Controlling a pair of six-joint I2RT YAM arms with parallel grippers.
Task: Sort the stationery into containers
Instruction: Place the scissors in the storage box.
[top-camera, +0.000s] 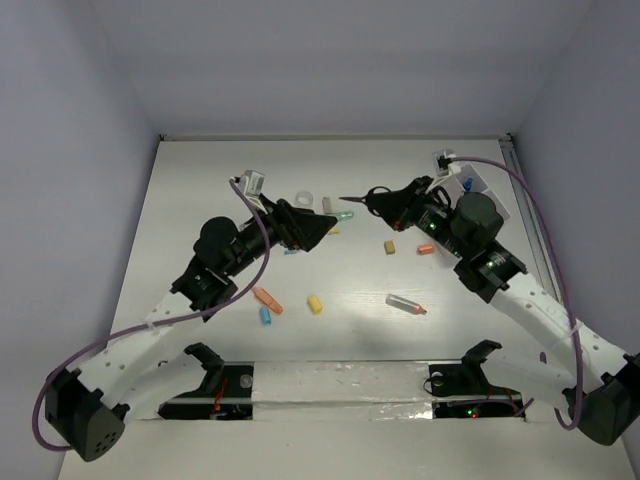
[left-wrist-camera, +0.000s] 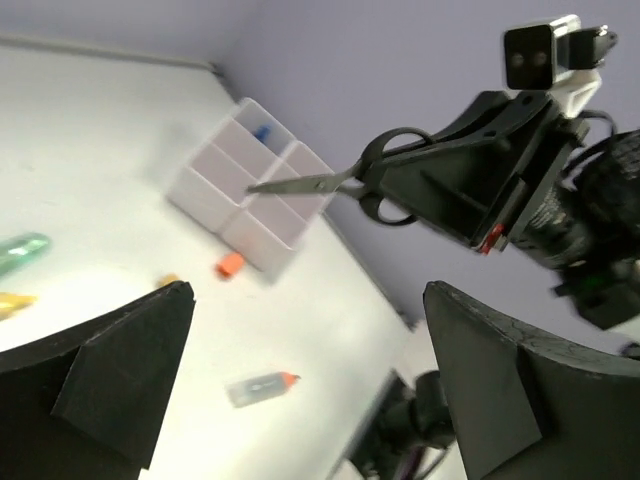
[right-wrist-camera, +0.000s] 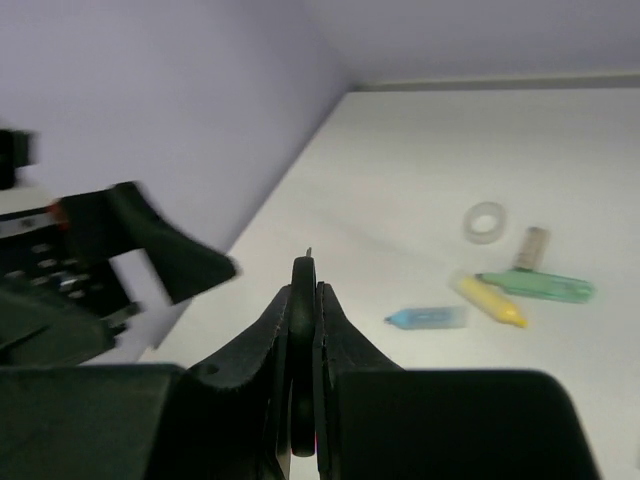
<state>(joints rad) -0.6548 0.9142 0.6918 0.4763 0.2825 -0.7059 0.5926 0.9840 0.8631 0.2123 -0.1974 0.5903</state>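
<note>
My right gripper is going toward the divided tray next, where it will turn the scissors' blades downward and lower them into the divided tray's section (top-camera: 493, 200) beside the blue piece, because that section looks empty.
My right gripper (top-camera: 385, 206) is shut on the black handle of a pair of scissors (top-camera: 358, 199), held above the table with the blades pointing left. From the right wrist view the handle (right-wrist-camera: 303, 350) is pinched edge-on between the fingers. My left gripper (top-camera: 318, 228) stands open just left of the blade tip, holding nothing. The clear-white divided tray (left-wrist-camera: 250, 185) sits at the far right, with a blue piece (left-wrist-camera: 262, 131) in one compartment. Loose stationery lies about: a tape ring (right-wrist-camera: 486, 221), a green pen (right-wrist-camera: 540, 287), a yellow piece (right-wrist-camera: 492, 302) and a blue piece (right-wrist-camera: 428, 318).
On the table nearer the arms lie an orange marker (top-camera: 268, 300), a blue cap (top-camera: 266, 317), a yellow piece (top-camera: 315, 304), a grey tube with an orange tip (top-camera: 405, 303) and two small orange pieces (top-camera: 425, 248). Walls enclose the back and sides.
</note>
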